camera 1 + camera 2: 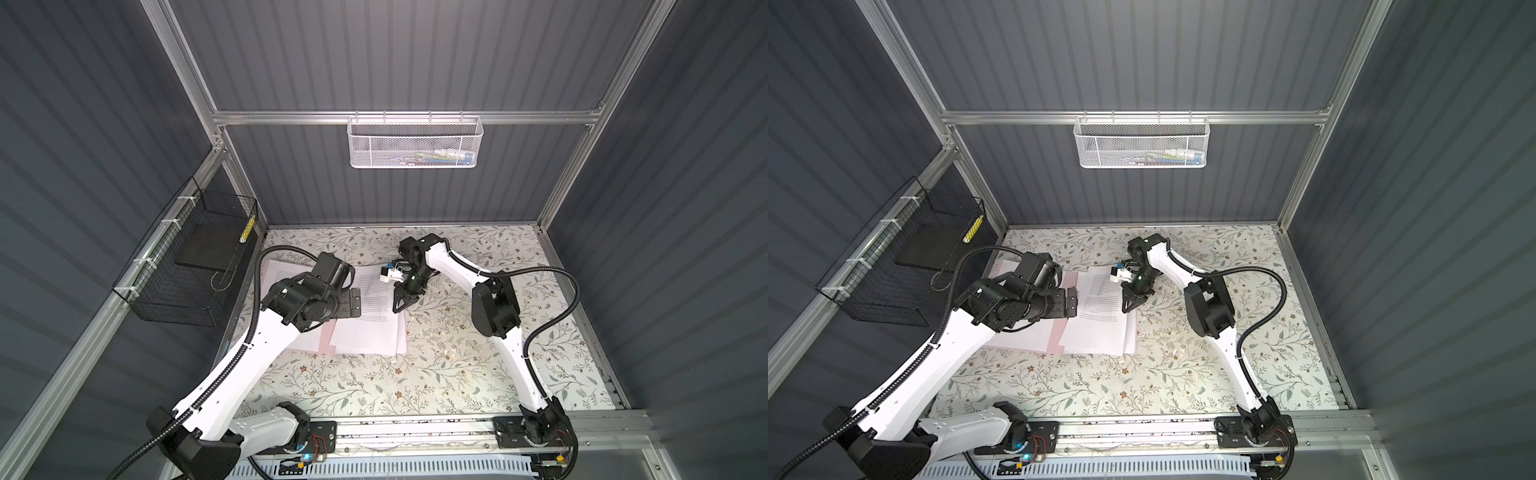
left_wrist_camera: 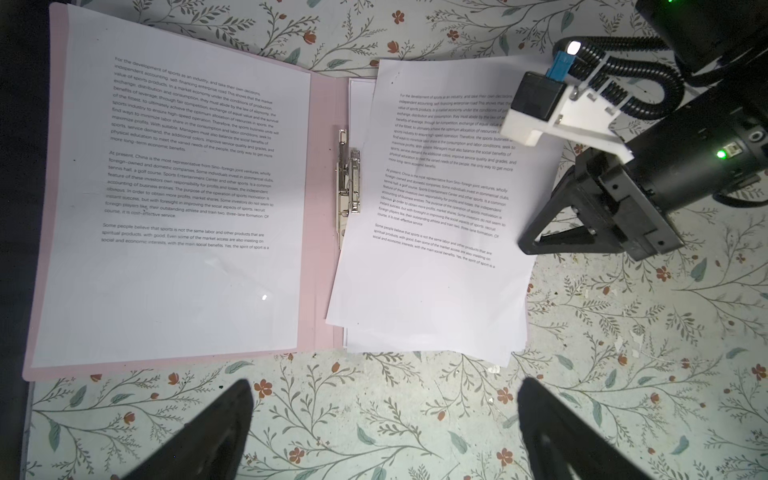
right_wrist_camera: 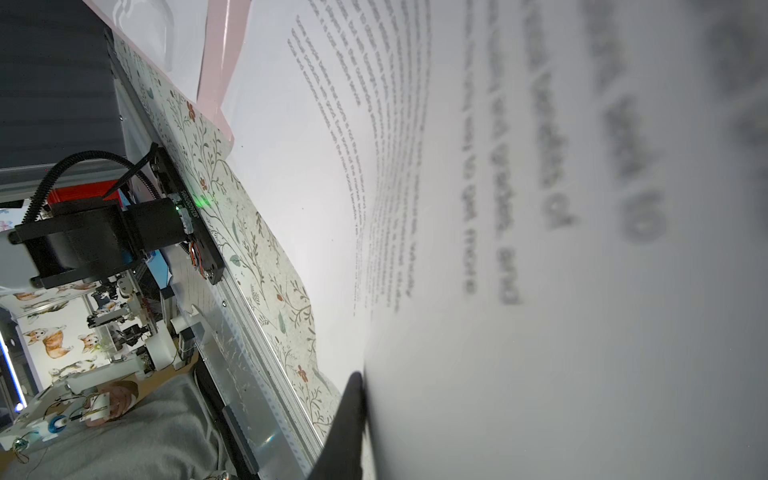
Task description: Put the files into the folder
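The right gripper draws the sheet away from the metal clip next, eases toward it over the stack's outer edge (image 1: 401, 325) and releases, since the sheet lies crooked.
The pink folder (image 2: 324, 208) lies open on the floral table, its metal clip (image 2: 348, 178) along the spine. One printed sheet (image 2: 178, 270) rests on one flap. On the other flap lies a stack of sheets, with the top sheet (image 2: 436, 282) skewed across it. My right gripper (image 2: 527, 245) is shut on that top sheet's outer edge. In the right wrist view the sheet (image 3: 540, 291) curves up close to the camera beside one finger (image 3: 349, 411); the other finger is hidden behind the paper. My left gripper (image 2: 384, 415) hangs open above the bare table, just off the folder's edge, holding nothing.
A black wire basket (image 1: 183, 270) on the left wall holds a flat black slab (image 1: 208, 249). A white mesh basket (image 1: 415, 141) hangs on the back wall. An aluminium rail (image 1: 415, 432) carries both arm bases along the table's front.
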You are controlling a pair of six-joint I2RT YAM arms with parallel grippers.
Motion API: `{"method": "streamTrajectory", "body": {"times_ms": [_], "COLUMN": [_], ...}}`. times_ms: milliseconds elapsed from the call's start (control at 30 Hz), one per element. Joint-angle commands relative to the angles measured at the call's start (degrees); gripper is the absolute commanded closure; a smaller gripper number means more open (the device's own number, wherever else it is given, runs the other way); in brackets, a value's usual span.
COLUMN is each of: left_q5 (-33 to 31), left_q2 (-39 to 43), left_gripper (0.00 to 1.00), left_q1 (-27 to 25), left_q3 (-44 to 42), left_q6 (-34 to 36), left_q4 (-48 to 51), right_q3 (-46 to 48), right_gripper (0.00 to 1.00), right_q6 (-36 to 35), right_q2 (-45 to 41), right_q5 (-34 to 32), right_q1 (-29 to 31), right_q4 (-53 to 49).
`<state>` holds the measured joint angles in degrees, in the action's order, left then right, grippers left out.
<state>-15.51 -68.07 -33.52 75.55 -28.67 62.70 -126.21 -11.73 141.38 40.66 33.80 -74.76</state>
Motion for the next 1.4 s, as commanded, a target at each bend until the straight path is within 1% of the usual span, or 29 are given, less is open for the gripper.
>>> {"method": "streamTrajectory", "body": {"times_ms": [0, 100, 233, 300, 533, 833, 1000, 1100, 1200, 1233, 1267, 1300, 1367], "left_q5": [1.3, 1.9, 3.0, 3.4, 4.3, 5.4, 5.9, 6.1, 6.4, 6.5, 6.6, 6.6, 6.6], "left_q2": [-0.4, -1.0, -1.4, -1.7, -2.6, -3.1, -3.5, -3.6, -3.8, -3.8, -3.9, -3.9, -4.2], "left_gripper": [0.0, 0.0, 0.0, 0.0, 0.0, 0.0, 0.0, 0.0, 0.0, 0.0, 0.0, 0.0, 0.0], "left_q1": [0.6, 0.7, 0.9, 0.9, 1.1, 1.4, 1.5, 1.5, 1.6, 1.6, 1.6, 1.6, 1.7], "left_q3": [-1.0, -1.3, -1.5, -1.5, -1.7, -2.4, -2.8, -2.9, -3.2, -3.2, -3.3, -3.3, -3.3], "left_q6": [0.2, 0.1, -0.2, -0.3, -0.5, -0.8, -1.0, -1.0, -1.3, -1.4, -1.4, -1.5, -1.6], "left_q4": [-0.3, -0.6, -1.4, -1.6, -2.1, -2.7, -3.2, -3.5, -3.8, -3.9, -4.0, -4.2, -4.2], "right_q3": [1.6, 3.2, 6.4, 6.4, 1.6, -4.0, -7.1, -7.4, -8.0, -8.1, -8.2, -8.4, -7.7], "right_gripper": [0.89, 0.88, 0.88, 0.87, 0.86, 0.85, 0.85, 0.84, 0.81, 0.78, 0.72, 0.7, 0.61], "right_q6": [-3.2, -3.8, -4.2, -4.5, -6.2, -6.3, -5.9, -5.9, -5.3, -4.6, -3.6, -2.6, -0.6], "right_q2": [-2.9, -3.8, -5.7, -5.7, -2.6, 1.0, 3.2, 3.8, 4.0, 3.9, 3.9, 3.9, 3.3], "right_q5": [0.0, -0.6, 0.3, 0.3, 0.9, 0.3, -0.8, -1.5, -1.9, -2.7, -4.0, -4.8, -3.8], "right_q1": [-0.7, -1.0, -1.4, -1.4, -0.7, 0.4, 0.6, 0.7, 0.7, 0.7, 0.8, 0.7, 0.2], "right_q4": [-1.6, -1.6, 0.2, 0.0, -3.2, -4.8, -5.5, -5.4, -4.8, -4.0, -3.1, -2.4, -0.3]}}
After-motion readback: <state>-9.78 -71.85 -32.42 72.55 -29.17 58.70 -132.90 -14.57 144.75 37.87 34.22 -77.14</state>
